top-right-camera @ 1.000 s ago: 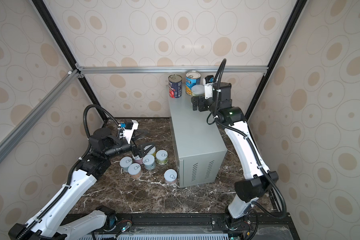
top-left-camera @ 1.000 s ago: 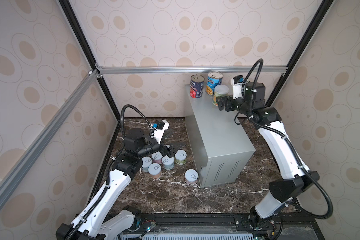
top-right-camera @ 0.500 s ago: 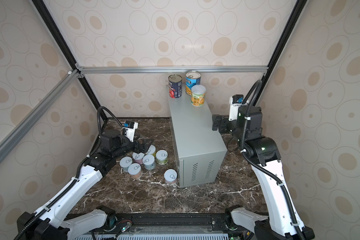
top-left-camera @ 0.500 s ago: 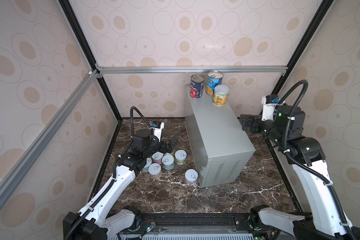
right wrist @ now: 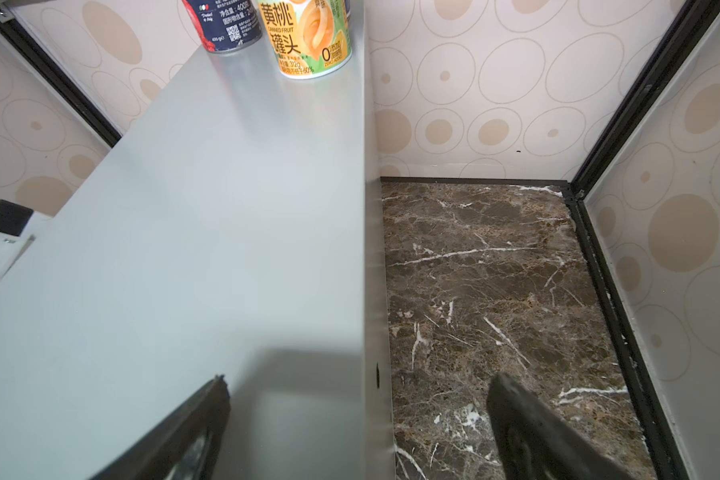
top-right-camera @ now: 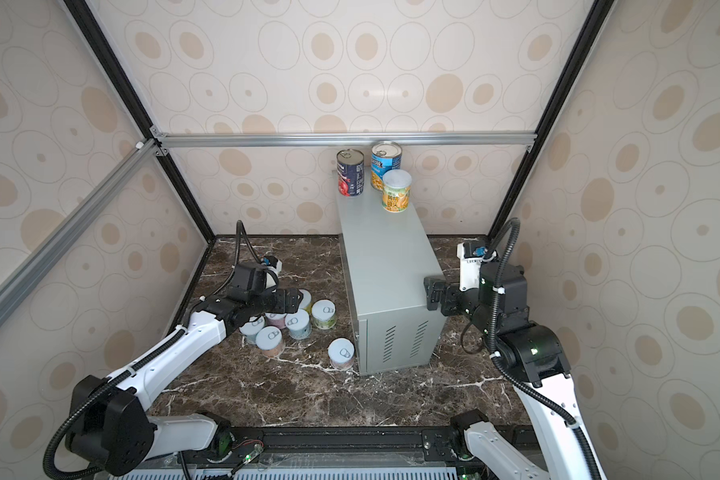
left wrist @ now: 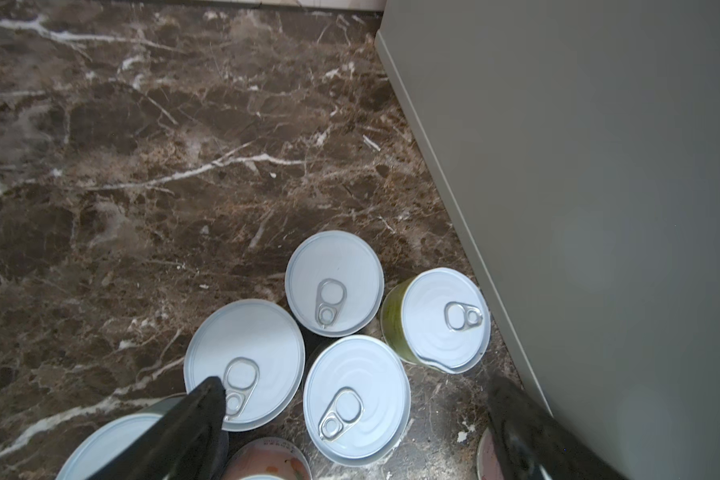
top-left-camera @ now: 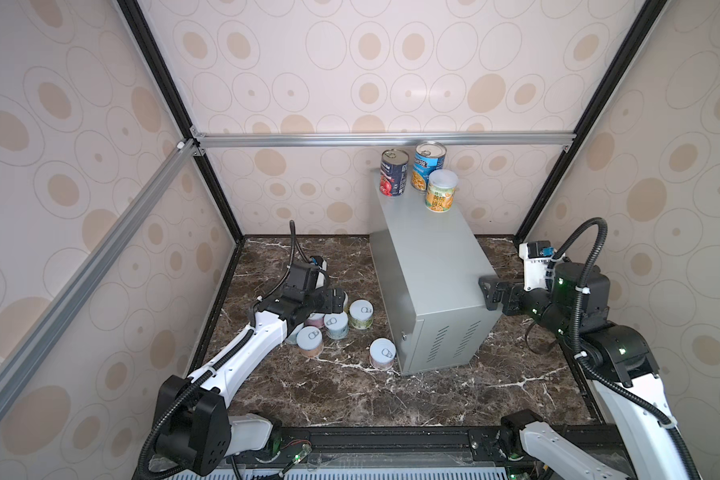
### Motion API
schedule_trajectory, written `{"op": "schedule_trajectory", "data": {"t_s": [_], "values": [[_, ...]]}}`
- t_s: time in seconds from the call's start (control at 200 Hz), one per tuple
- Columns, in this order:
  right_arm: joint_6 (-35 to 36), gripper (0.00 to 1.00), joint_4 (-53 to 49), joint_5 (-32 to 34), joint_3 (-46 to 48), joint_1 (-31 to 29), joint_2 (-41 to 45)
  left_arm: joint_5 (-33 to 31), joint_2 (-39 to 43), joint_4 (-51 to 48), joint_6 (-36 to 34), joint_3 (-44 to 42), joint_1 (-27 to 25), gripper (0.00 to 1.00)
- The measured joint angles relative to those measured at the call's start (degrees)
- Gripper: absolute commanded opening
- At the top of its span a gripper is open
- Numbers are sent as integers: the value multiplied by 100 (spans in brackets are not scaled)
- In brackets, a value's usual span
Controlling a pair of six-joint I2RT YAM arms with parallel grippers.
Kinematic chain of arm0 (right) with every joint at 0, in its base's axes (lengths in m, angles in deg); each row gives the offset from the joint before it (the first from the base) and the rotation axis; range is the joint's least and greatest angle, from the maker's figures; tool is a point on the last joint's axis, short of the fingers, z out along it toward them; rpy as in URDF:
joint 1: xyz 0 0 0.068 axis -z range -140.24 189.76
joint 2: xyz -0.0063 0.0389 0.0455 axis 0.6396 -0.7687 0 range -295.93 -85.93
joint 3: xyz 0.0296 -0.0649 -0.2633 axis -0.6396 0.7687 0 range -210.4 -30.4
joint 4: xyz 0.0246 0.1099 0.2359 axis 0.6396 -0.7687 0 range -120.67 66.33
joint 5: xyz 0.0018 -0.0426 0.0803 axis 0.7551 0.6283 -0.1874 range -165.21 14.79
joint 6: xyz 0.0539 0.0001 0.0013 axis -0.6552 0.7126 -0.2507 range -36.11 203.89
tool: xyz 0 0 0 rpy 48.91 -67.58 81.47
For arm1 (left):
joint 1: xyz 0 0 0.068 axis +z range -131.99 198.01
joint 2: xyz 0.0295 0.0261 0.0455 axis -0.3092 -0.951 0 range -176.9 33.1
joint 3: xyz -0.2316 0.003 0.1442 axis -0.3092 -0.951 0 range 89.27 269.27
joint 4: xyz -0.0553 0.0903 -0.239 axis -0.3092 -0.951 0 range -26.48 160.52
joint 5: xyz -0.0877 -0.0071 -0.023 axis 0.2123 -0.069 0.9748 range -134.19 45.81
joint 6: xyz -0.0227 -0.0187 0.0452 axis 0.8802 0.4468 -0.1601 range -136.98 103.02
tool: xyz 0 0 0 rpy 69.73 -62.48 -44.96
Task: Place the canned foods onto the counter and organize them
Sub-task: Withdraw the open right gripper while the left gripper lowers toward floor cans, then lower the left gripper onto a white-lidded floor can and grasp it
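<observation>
My left gripper will move down next around the pale-blue can in the cluster [top-left-camera: 336, 324] [left wrist: 357, 400] standing below it, because that can's lid already shows between the open fingers.
The grey counter [top-left-camera: 429, 266] [top-right-camera: 385, 266] carries three canned foods at its far end: a navy-red can [top-left-camera: 393, 172], a blue-yellow can [top-left-camera: 428, 165] and a white-lidded green-yellow can [top-left-camera: 441, 196] [right wrist: 308, 37]. Several short white-lidded cans [top-left-camera: 336, 324] cluster on the marble to its left, and one [top-left-camera: 382, 353] stands alone by the counter's front corner. My left gripper [top-left-camera: 339, 301] [left wrist: 356, 386] hangs open low over the cluster, several lids [left wrist: 356, 399] showing between its fingers. My right gripper [top-left-camera: 489, 293] [right wrist: 360, 381] is open and empty, straddling the counter's right top edge.
Dark brown marble floor [top-left-camera: 341, 399] lies inside patterned walls and black frame posts. An aluminium rail [top-left-camera: 371, 139] crosses behind the cans on the counter. Bare marble [right wrist: 487, 270] lies right of the counter.
My right gripper has let go of the green-yellow can at the counter's far end and drawn back and down to its right side. My left gripper has sunk closer over the short cans.
</observation>
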Motion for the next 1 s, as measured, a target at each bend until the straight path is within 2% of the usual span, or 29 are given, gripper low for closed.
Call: {"op": "schedule_trajectory", "data": {"t_s": [0.405, 0.585, 1.0], "values": [[-17, 100, 127, -199, 302, 0, 407, -402, 9, -214, 393, -575, -448, 98], [-76, 100, 247, -330, 369, 0, 404, -459, -11, -170, 557, -778, -573, 94], [-168, 100, 481, -627, 382, 0, 361, -852, -693, 376, 761, -894, -940, 92]]}}
